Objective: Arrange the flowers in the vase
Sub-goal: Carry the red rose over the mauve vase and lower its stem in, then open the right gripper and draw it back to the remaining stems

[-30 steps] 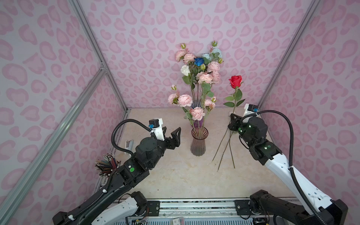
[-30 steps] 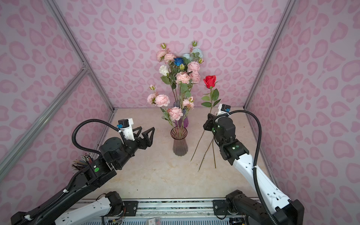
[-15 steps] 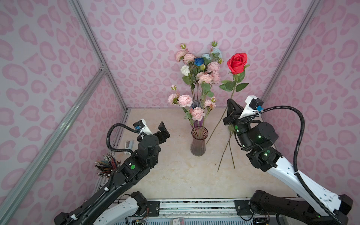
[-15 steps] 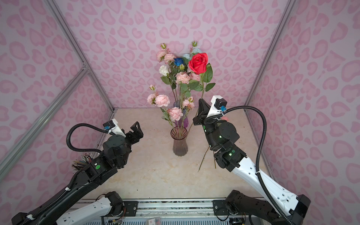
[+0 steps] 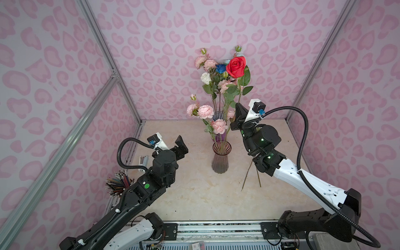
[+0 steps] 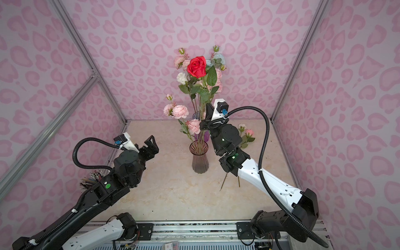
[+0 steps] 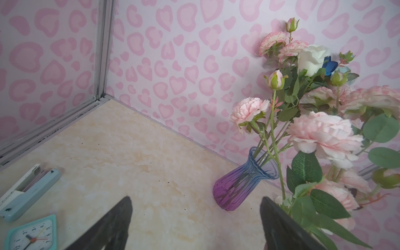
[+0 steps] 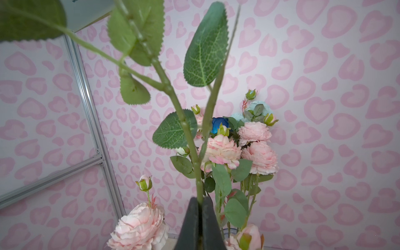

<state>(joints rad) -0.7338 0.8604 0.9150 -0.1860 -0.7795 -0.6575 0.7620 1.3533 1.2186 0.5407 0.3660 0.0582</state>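
Note:
My right gripper lowers the red rose's green stem into the smoky vase's opening (image 5: 222, 147) next and releases it, since the red rose still stands far above the pale pink flowers.
My right gripper (image 5: 238, 110) (image 6: 208, 109) (image 8: 201, 202) is shut on the green stem (image 8: 186, 129) of a red rose (image 5: 236, 67) (image 6: 197, 66), held upright beside the bouquet. A smoky glass vase (image 5: 220, 160) (image 6: 199, 160) holds pale pink flowers (image 5: 205, 111). Behind it, a blue-purple vase (image 7: 242, 184) carries taller pink, white and blue flowers (image 7: 311, 58). Two more flowers (image 6: 249, 132) lie on the table to the right, stems (image 5: 249, 175) showing under the right arm. My left gripper (image 5: 180, 145) (image 6: 151, 144) (image 7: 194, 199) is open and empty, left of the vases.
A holder of coloured pencils (image 5: 118, 184) stands at the table's left edge by the left arm. A pale blue stapler (image 7: 26, 190) and a small teal clock (image 7: 32, 234) lie near the left wall. Patterned walls close three sides.
The right gripper has lifted the red rose off the table and carried it left toward the bouquet. The left arm has pulled back from the smoky vase, its jaws staying open.

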